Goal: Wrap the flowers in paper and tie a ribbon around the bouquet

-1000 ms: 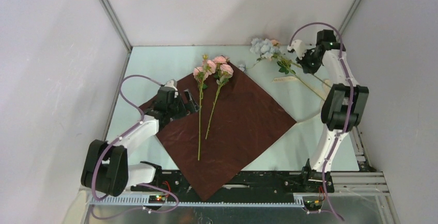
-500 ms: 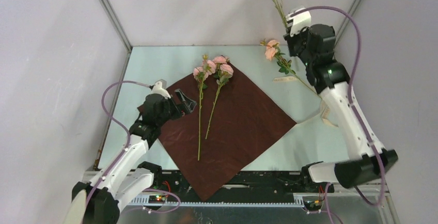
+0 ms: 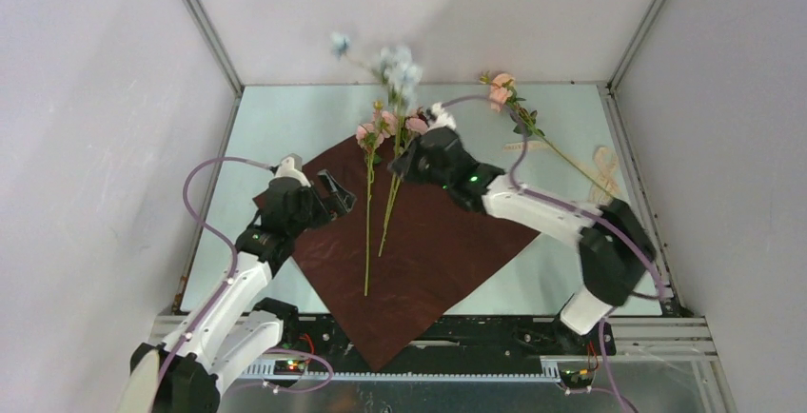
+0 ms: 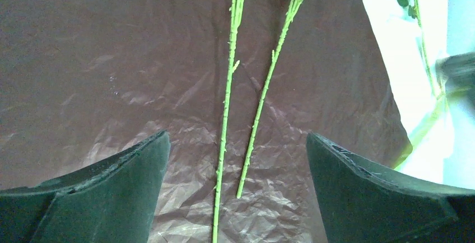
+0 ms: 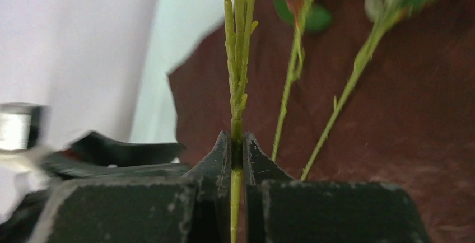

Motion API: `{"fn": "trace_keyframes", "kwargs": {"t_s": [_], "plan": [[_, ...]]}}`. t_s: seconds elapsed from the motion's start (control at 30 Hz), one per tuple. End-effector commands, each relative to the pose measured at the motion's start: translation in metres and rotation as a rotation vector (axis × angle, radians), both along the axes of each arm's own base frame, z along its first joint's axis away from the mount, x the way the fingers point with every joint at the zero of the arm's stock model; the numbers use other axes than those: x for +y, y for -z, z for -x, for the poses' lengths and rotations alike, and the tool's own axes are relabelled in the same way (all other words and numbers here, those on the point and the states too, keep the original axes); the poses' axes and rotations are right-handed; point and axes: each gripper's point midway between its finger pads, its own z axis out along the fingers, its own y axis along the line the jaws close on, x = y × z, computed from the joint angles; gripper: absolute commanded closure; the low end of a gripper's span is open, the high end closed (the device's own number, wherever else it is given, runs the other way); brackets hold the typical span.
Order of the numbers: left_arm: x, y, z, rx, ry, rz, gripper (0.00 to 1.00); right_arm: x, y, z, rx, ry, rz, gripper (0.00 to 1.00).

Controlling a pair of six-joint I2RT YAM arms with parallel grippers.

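Observation:
The right gripper lowers, draws back and releases the blue flower point(image 3: 400, 63) in the gap between the pink flowers' stems next, as that gap lies below and back from it.
The paper point(image 3: 447, 242) lies dark side up as a diamond in the middle of the table. Two pink flowers point(image 3: 368, 232) rest on it with their heads at its far corner, and their stems point(image 4: 227, 103) run between my left fingers. My left gripper point(image 3: 341, 191) hovers open over the paper's left corner point(image 4: 112, 58). Above the far corner my right gripper point(image 3: 421, 144) is shut on the stem point(image 5: 238, 58) of a blue flower point(image 3: 400, 63), which sticks up and away. Another pink flower point(image 3: 504, 89) lies at the back right. The cream ribbon point(image 3: 601, 161) lies by the right edge.
White walls with metal posts close in the table on three sides. The arms' bases and a black rail point(image 3: 495, 332) run along the near edge, where the paper's near corner overhangs. My left gripper's black body point(image 5: 112, 156) shows at the left of the right wrist view.
My right arm has swung from the back right corner across to the paper's far corner, carrying the blue flower. The left gripper has shifted only slightly and stays open.

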Motion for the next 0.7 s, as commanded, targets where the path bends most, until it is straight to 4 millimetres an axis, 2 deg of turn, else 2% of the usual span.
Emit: {"fn": "trace_keyframes", "kwargs": {"t_s": [0.0,0.03,0.17,0.27,0.4,0.43,0.5,0.53,0.57,0.6,0.63,0.67], "plan": [[0.006,0.012,0.001,0.034,-0.037,-0.018,0.02,0.038,0.040,0.005,0.168,0.044,-0.123,1.00],[0.008,0.015,0.001,0.040,-0.043,-0.025,0.02,0.038,0.062,0.005,0.202,0.075,-0.085,1.00],[0.009,0.025,0.000,0.063,-0.055,-0.037,0.02,0.048,0.108,0.019,0.278,0.113,-0.044,1.00],[0.006,0.027,-0.002,0.076,-0.041,-0.034,0.02,0.057,0.130,0.029,0.314,0.108,-0.021,1.00],[0.006,0.032,-0.003,0.093,-0.040,-0.039,0.02,0.049,0.164,0.030,0.355,0.176,0.045,1.00],[0.006,0.033,-0.003,0.093,-0.040,-0.040,0.02,0.048,0.168,0.032,0.364,0.175,0.057,0.97],[0.005,0.033,-0.004,0.091,-0.039,-0.039,0.02,0.051,0.174,0.035,0.365,0.142,0.070,0.87],[0.005,0.032,-0.005,0.088,-0.038,-0.038,0.02,0.054,0.174,0.037,0.366,0.121,0.067,0.74],[0.005,0.032,-0.006,0.090,-0.037,-0.038,0.02,0.055,0.174,0.038,0.358,0.102,0.074,0.64],[0.004,0.031,-0.006,0.088,-0.036,-0.038,0.02,0.056,0.172,0.039,0.361,0.094,0.074,0.60],[0.004,0.032,-0.007,0.089,-0.037,-0.038,0.02,0.055,0.170,0.039,0.359,0.093,0.075,0.46],[0.004,0.031,-0.007,0.090,-0.037,-0.038,0.02,0.053,0.164,0.038,0.345,0.097,0.075,0.42]]}}
